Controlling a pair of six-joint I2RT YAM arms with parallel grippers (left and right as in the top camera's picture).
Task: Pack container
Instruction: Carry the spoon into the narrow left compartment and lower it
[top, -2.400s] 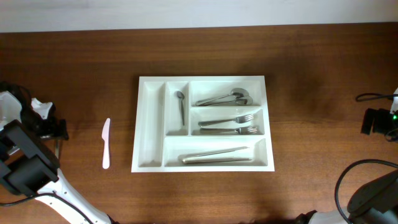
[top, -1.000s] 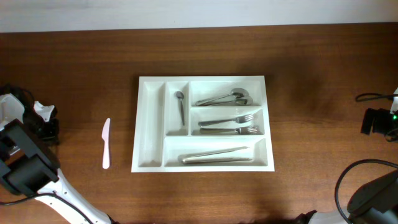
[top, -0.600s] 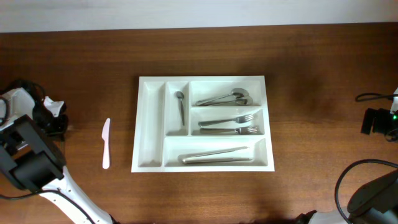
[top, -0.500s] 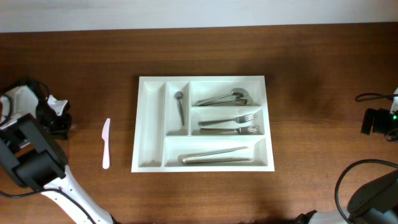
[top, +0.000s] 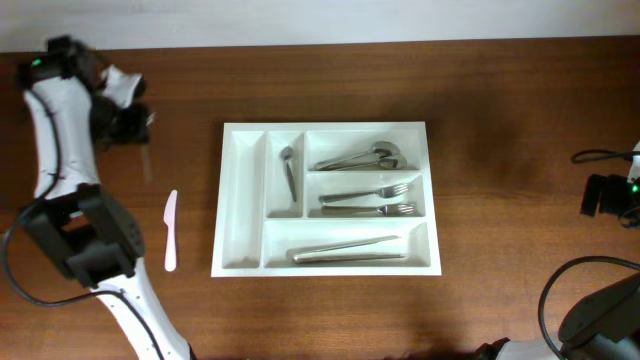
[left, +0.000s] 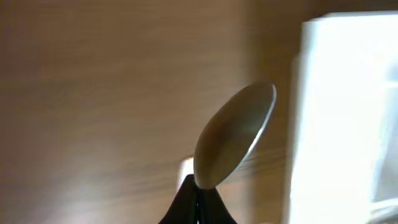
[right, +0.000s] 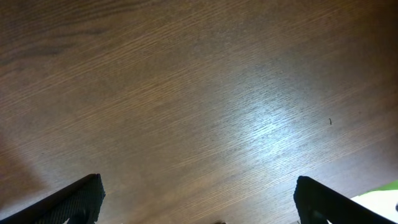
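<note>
I need to carry the metal spoon with my left gripper over the tray's narrow section (top: 284, 176) next, then down beside the one spoon there, where there is still room.
The container (top: 325, 127), a large white cutlery tray, lies in the middle of the table; its edge shows bright at the right of the left wrist view (left: 348, 112). My left gripper (top: 133, 118) is over the far left of the table, left of the tray, shut on a metal spoon (left: 233, 137). The spoon's bowl sticks out ahead of the black fingertips (left: 186, 208). Overhead, the spoon (top: 148, 162) shows as a thin dark sliver below the gripper. My right gripper (right: 202, 208) stands open over bare wood, nothing between its fingers.
The tray holds one spoon (top: 290, 172) in a narrow compartment, more spoons (top: 360, 157), forks (top: 368, 200) and knives (top: 350, 250). A pale plastic knife (top: 171, 230) lies on the table left of the tray. The right arm (top: 608, 195) sits at the right edge.
The left arm has swung from the table's left edge up toward the far left corner, its jaws closed on the spoon. The right arm has not moved.
</note>
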